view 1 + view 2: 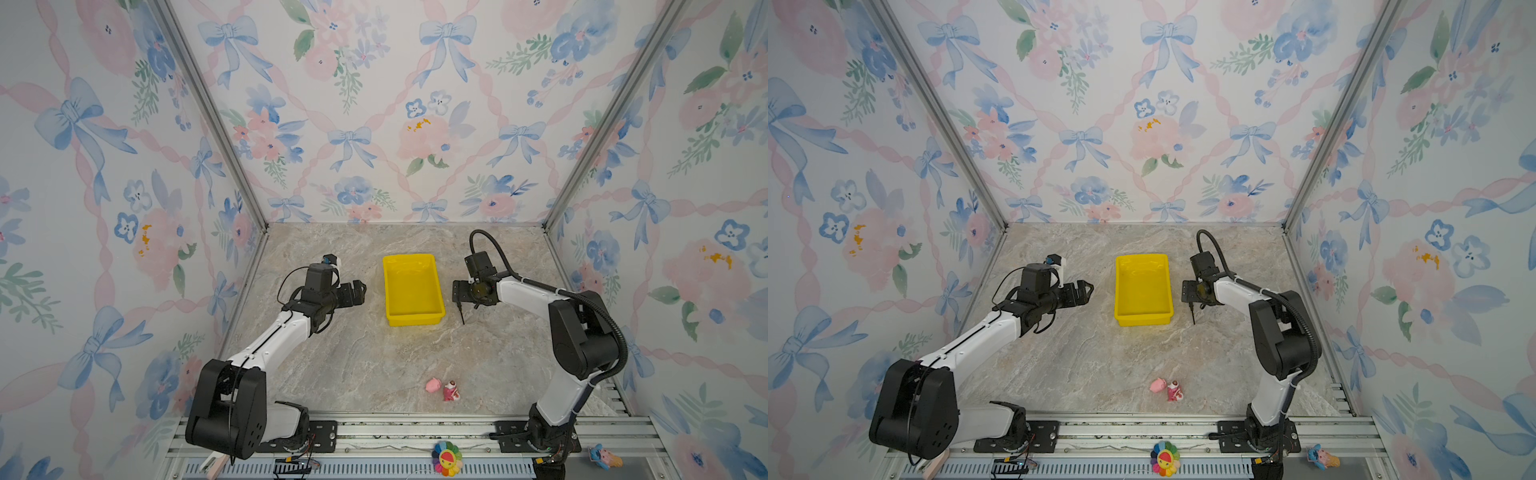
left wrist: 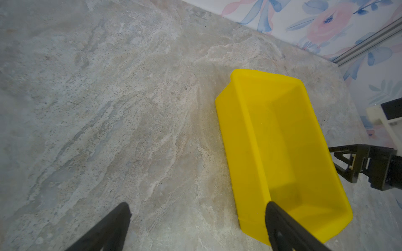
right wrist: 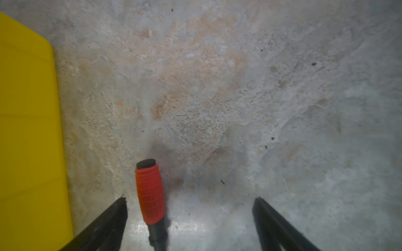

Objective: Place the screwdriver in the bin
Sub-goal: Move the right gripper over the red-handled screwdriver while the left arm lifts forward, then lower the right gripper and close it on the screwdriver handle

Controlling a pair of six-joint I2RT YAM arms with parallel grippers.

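Observation:
The handle lies off-center, closer to the finger on the bin side, so the robot's right gripper should next go down onto the screwdriver's orange-red handle, moving slightly toward the bin before it closes.
The screwdriver lies flat on the marble table just right of the bin, its orange-red handle and black collar clear in the right wrist view. In both top views only its thin dark shaft shows below the wrist. My right gripper points down over it, open. The handle sits between the fingers, nearer one of them, touching neither. The yellow bin is empty. My left gripper hovers open at the bin's left side, holding nothing.
Two small pink toy figures lie near the table's front edge. A rainbow flower toy and a blue toy rest on the front rail. Flowered walls with metal posts close in the back and both sides.

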